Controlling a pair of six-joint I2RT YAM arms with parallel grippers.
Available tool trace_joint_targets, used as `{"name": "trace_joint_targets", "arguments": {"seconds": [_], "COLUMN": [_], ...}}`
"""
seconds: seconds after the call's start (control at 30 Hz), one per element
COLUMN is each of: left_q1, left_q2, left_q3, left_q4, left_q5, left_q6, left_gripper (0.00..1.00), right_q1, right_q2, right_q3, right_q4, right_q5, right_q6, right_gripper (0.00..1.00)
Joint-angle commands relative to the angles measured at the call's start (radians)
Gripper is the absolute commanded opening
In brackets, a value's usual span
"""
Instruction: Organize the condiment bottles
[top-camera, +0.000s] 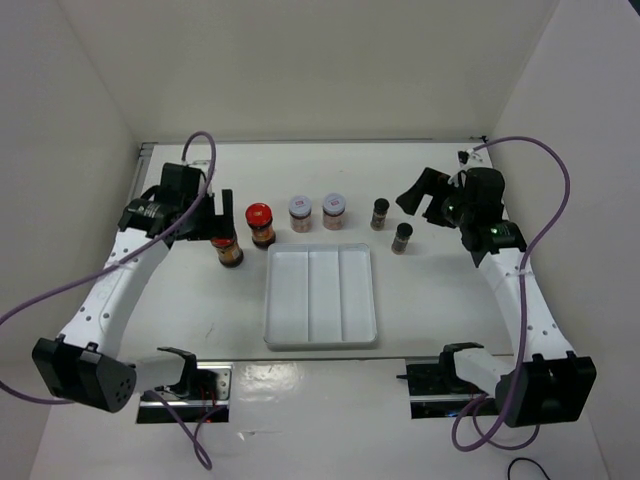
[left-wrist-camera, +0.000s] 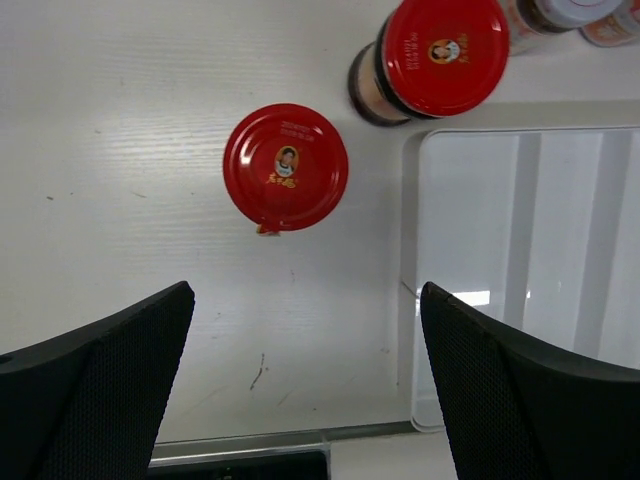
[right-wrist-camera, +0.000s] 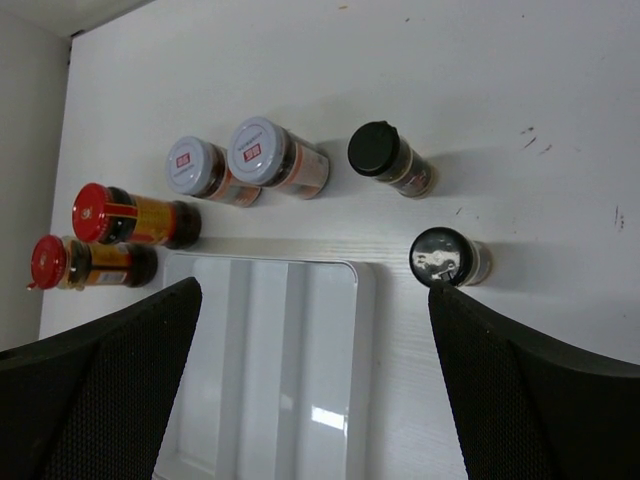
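Note:
My left gripper will move down until its fingers are on either side of the jar's lid (top-camera: 223, 241) (left-wrist-camera: 286, 168), then close on it, because the outer red-lidded jar stands upright below my open, empty fingers.
Six jars stand in a row behind the white divided tray (top-camera: 320, 295). Two red-lidded jars (top-camera: 228, 250) (top-camera: 260, 222) are at the left, two white-lidded jars (top-camera: 300, 212) (top-camera: 334, 210) in the middle, and two dark black-capped jars (top-camera: 381, 213) (top-camera: 402, 238) at the right. My left gripper (top-camera: 212, 218) is open and empty above the leftmost red-lidded jar (left-wrist-camera: 285, 167), its fingers apart (left-wrist-camera: 305, 380). My right gripper (top-camera: 422, 200) is open and empty, raised just right of the dark jars. In the right wrist view (right-wrist-camera: 315, 380) the nearer dark jar (right-wrist-camera: 445, 258) lies by its right finger.
The tray has three long empty compartments; its left rim shows in the left wrist view (left-wrist-camera: 410, 260) and its corner in the right wrist view (right-wrist-camera: 350, 300). White walls enclose the table on three sides. Purple cables loop from both arms.

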Motion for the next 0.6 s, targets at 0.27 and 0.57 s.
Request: {"name": "trace_joint_targets", "arguments": {"seconds": [0.27, 0.57], "left_q1": [-0.002, -0.002], "left_q2": [0.162, 0.222], "left_q3": [0.020, 0.010], "left_q4": [0.088, 0.141], "left_q5": [-0.117, -0.129], "left_q6": [-0.052, -0.052], "left_gripper": [1.00, 1.00], "right_q1": [0.090, 0.090], "right_q2": [0.085, 0.095], "right_q3": [0.117, 0.097], "right_q4": [-0.004, -0.004], "right_q5": [0.107, 0.120], "right_q6": [-0.004, -0.013], "right_gripper": [0.99, 0.99]}}
